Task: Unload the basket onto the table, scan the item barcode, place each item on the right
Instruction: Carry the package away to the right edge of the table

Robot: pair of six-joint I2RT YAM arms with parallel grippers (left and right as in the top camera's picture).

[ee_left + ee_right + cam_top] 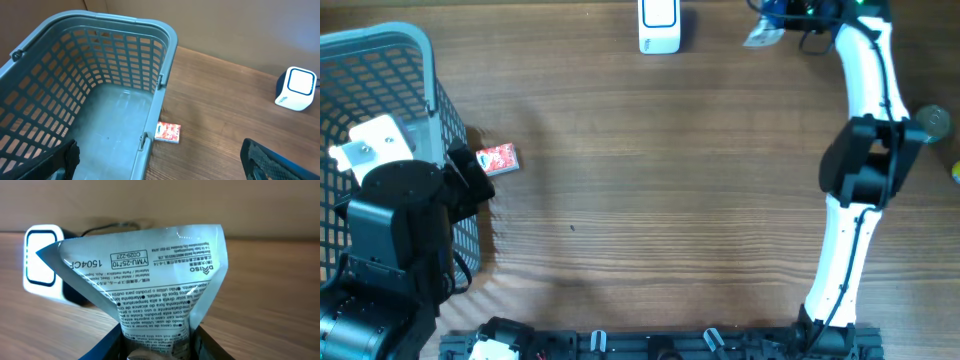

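Observation:
The pouch [760, 36] goes back and down in my right gripper next, for release beside the greenish object, which sits below, to the gripper's right in the overhead view.
My right gripper [160, 347] is shut on the lower end of a silvery white pouch [150, 275] printed with black text, held upright above the table. No barcode shows on the side facing the camera. The white scanner [42, 262] with its blue base stands just behind and left of the pouch. From overhead the right gripper [786, 18] holds the pouch [760, 36] at the far edge, right of the scanner [660, 25]. My left gripper [165, 167] is open over the rim of the basket, holding nothing.
A grey plastic basket [390, 50] stands at the left, and its inside [115, 75] holds nothing. A small red packet [498, 158] lies flat on the table against the basket's right side. A round greenish object [932, 122] sits at the right edge.

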